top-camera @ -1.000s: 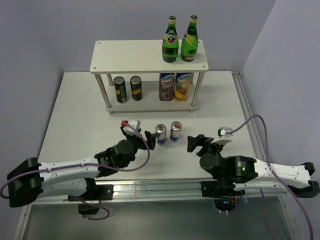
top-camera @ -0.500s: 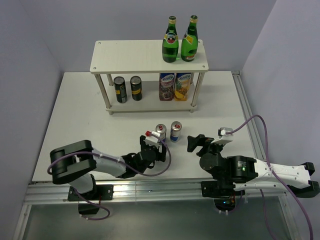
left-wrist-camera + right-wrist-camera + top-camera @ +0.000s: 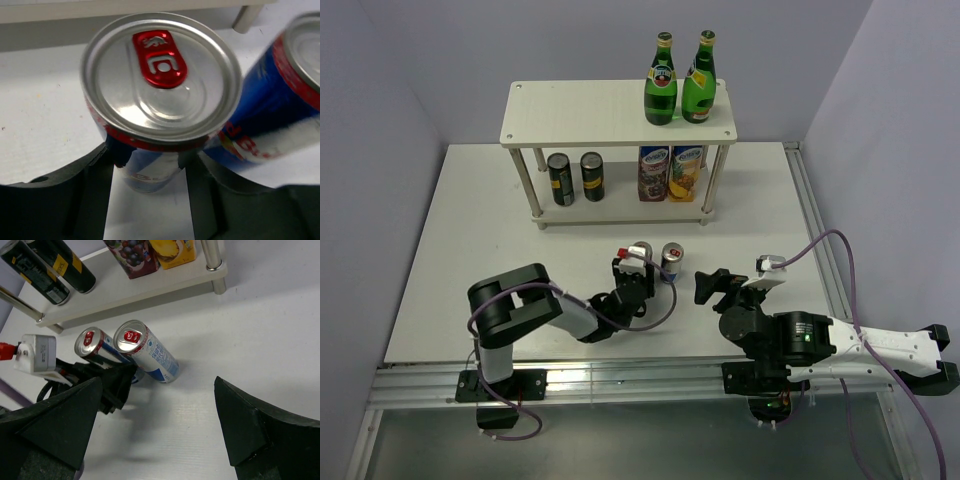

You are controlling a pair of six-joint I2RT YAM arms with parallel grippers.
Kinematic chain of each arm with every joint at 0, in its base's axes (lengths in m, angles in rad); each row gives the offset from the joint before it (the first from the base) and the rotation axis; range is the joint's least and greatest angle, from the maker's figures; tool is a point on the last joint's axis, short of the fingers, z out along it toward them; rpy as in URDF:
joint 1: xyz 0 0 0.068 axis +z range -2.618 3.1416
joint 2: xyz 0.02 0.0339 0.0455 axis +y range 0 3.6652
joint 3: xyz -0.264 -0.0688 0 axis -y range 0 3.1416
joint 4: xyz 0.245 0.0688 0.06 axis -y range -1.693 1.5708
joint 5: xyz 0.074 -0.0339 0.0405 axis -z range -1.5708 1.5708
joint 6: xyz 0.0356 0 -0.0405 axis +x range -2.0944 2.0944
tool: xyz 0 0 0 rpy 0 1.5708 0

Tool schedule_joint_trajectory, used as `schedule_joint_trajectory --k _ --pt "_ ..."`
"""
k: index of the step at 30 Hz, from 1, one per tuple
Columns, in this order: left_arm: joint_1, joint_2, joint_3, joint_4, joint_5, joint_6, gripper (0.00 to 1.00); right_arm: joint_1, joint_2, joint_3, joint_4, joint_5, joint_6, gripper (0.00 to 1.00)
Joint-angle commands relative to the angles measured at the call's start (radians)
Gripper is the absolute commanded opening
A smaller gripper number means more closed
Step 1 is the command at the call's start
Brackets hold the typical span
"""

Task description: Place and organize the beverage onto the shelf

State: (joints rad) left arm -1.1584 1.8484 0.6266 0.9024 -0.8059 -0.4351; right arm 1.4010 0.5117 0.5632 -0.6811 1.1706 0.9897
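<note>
I will raise my left gripper outward and to the left in the top view to release its can on the top board's bare end (image 3: 533,112), as bottles fill the other end.
Two blue-and-silver cans stand side by side on the table. My left gripper (image 3: 634,272) is shut on the left can (image 3: 641,251), its fingers (image 3: 107,161) pressing both sides below the red-ringed lid (image 3: 161,75). The other can (image 3: 671,259) stands touching or nearly touching it on the right (image 3: 280,105). The shelf (image 3: 590,115) carries two green bottles (image 3: 661,85) on its top board and two dark cans (image 3: 560,178) on the lower board. My right gripper (image 3: 710,285) is open and empty to the right of the cans; it sees both cans (image 3: 145,354).
Two juice cartons (image 3: 669,172) stand on the lower board to the right of the dark cans. Silver metal legs (image 3: 710,180) frame the shelf's front. The left half of the top board is bare. The table's raised edge (image 3: 815,220) runs along the right side.
My left arm swung right and forward to the left can, and its jaws closed on the can. The right arm has not moved.
</note>
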Motion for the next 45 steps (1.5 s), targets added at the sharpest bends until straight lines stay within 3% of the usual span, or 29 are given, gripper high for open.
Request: schedule_joint_trajectory --k 1,3,4,7,12,16,23,33,38,45 --pt "0.04 0.032 0.065 0.072 -0.029 0.041 0.49 0.006 -0.001 0.003 0.008 0.04 0.009 1.0" --pt "0.066 0.037 0.079 0.063 -0.009 0.056 0.36 0.006 -0.004 0.001 0.005 0.04 0.01 1.0" --pt "0.074 0.029 0.084 0.05 -0.015 0.068 0.22 0.007 -0.006 0.001 0.005 0.041 0.012 1.0" --pt "0.083 -0.044 0.071 0.008 -0.05 0.09 0.0 0.006 -0.015 0.0 0.005 0.041 0.012 1.0" --pt "0.091 -0.262 0.113 -0.187 -0.136 0.14 0.0 0.007 -0.021 -0.005 0.011 0.043 0.009 1.0" --pt "0.121 -0.453 0.188 -0.35 -0.105 0.208 0.0 0.007 -0.027 -0.005 0.011 0.044 0.009 1.0" --pt "0.311 -0.575 0.419 -0.548 0.007 0.321 0.0 0.007 -0.053 -0.014 0.02 0.041 0.0 1.0" --pt "0.612 -0.367 0.996 -0.823 0.211 0.325 0.0 0.007 -0.073 -0.02 0.02 0.044 0.001 1.0" --pt "0.687 -0.223 1.172 -0.893 0.231 0.346 0.0 0.006 -0.094 -0.031 0.035 0.035 -0.017 1.0" --pt "0.756 -0.097 1.292 -0.987 0.232 0.328 0.0 0.007 -0.087 -0.028 0.04 0.032 -0.022 1.0"
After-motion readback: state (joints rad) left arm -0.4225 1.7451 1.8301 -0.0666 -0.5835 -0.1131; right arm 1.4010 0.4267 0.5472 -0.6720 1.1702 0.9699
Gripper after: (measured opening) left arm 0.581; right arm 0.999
